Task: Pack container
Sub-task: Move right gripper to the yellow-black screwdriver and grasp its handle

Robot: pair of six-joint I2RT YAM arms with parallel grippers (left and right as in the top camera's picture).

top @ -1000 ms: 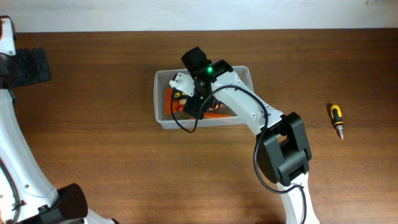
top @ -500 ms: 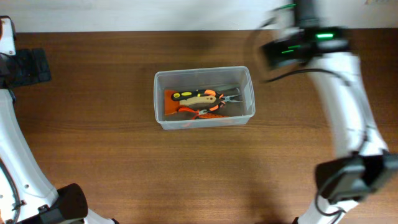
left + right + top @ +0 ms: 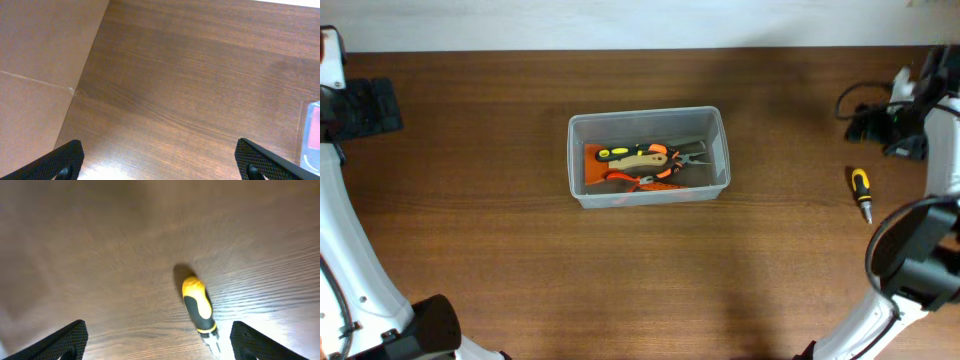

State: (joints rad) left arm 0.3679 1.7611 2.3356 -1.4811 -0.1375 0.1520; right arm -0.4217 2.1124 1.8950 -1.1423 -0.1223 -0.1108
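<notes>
The screwdriver lies at an angle between my right gripper's fingers, so my right gripper will next move down and back, then turn slightly onto the stem end of the screwdriver's handle (image 3: 864,197) (image 3: 204,322).
The clear plastic container (image 3: 645,112) stands mid-table and holds several hand tools, among them orange-handled pliers (image 3: 655,176) and a yellow-and-black-handled tool (image 3: 620,154). A yellow-and-black screwdriver (image 3: 861,193) lies on the table at the far right. My right gripper (image 3: 876,126) is open and empty, hovering just beyond the screwdriver. In the right wrist view the screwdriver (image 3: 198,305) lies ahead, between my jaws and nearer the right fingertip (image 3: 255,341). My left gripper (image 3: 365,108) is open and empty at the far left edge. The left wrist view shows only a corner of the container (image 3: 311,135).
The wooden table (image 3: 500,260) is bare around the container. A pale wall strip (image 3: 620,22) runs along the back edge. A brown flat surface (image 3: 40,50) borders the table at the left in the left wrist view.
My right arm has left the container, leaving tools inside it, and swung right across the table to hover by the screwdriver. The left arm has not moved.
</notes>
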